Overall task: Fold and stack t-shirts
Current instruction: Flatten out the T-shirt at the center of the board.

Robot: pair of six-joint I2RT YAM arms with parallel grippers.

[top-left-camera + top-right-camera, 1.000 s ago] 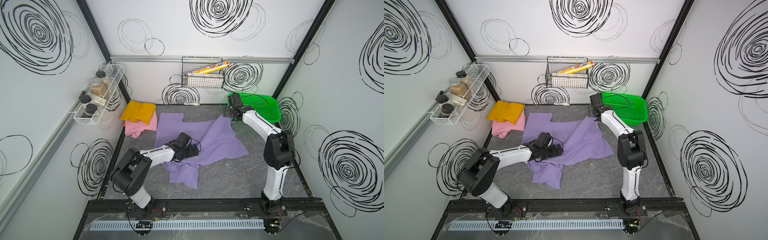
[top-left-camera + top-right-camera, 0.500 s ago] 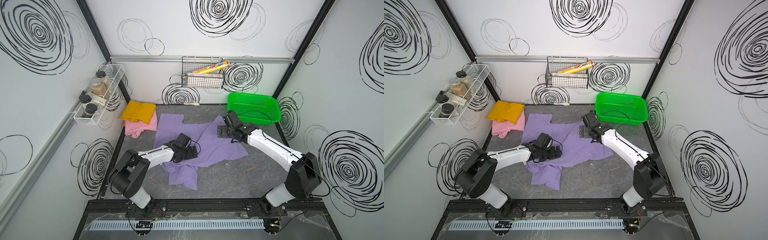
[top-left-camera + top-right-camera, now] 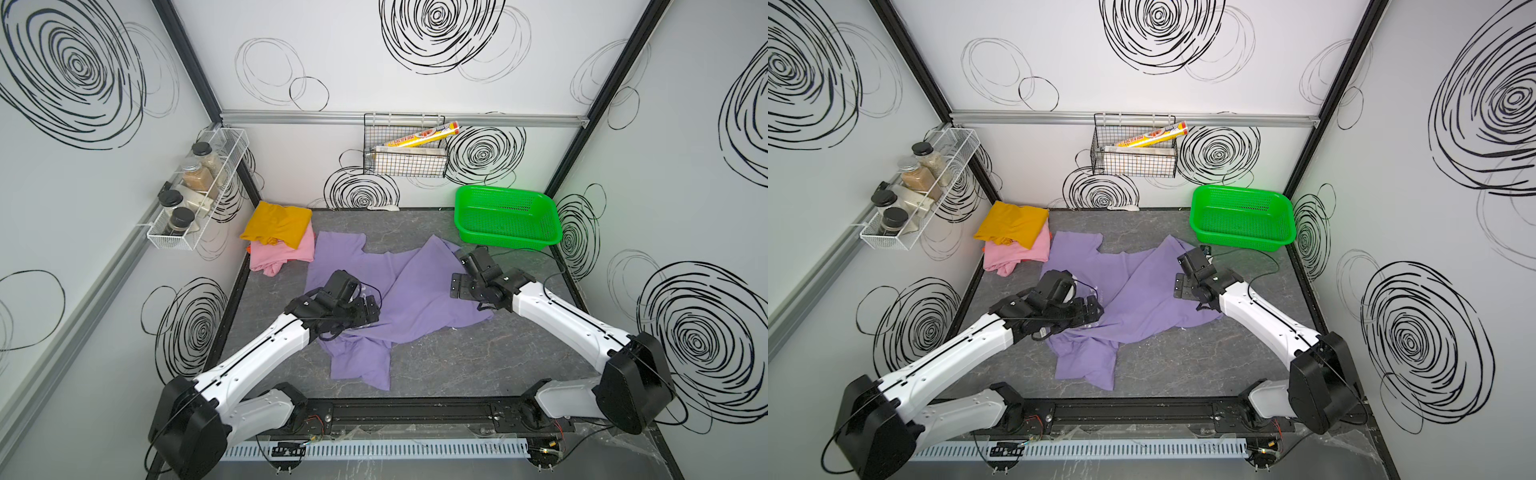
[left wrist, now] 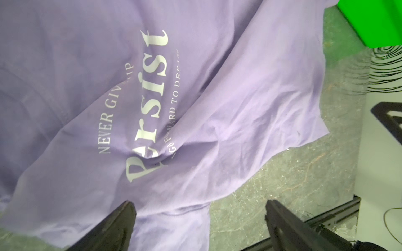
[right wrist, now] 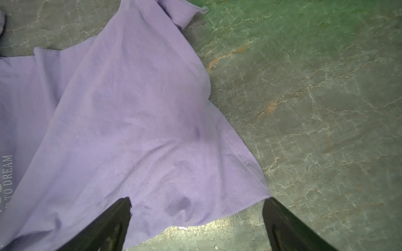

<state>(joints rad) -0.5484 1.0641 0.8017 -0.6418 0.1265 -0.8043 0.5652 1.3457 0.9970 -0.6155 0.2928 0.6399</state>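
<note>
My left gripper should next move back and down onto the t-shirt's near flap (image 3: 358, 364) (image 4: 175, 230). The flap sticks out from under the t-shirt's body, below my left gripper and back toward my base.
A lavender t-shirt (image 3: 419, 299) (image 3: 1142, 295) lies crumpled and spread on the grey table, its white chest lettering (image 4: 152, 104) showing in the left wrist view. My left gripper (image 3: 370, 309) (image 3: 1094, 309) (image 4: 199, 206) hovers open over the shirt's near-left part, nothing between its fingers. My right gripper (image 3: 459, 272) (image 3: 1181, 274) (image 5: 196, 202) stands open just above the shirt's right hem (image 5: 235, 150). A folded mustard-yellow t-shirt (image 3: 278, 224) (image 3: 1013, 224) rests on a pink t-shirt (image 3: 282, 253) (image 3: 1013, 255) at the back left.
A green perforated basket (image 3: 511, 243) (image 3: 1241, 241) (image 4: 369, 21) stands at the back right, close behind my right gripper. On the walls hang a wire basket with a yellow roll (image 3: 419, 139) and a rack of jars (image 3: 195, 178). A black rail (image 3: 415, 411) runs along the front edge.
My right arm has swung down from in front of the green basket to the lavender shirt's right side. The left arm has risen and shifted a little to the side.
</note>
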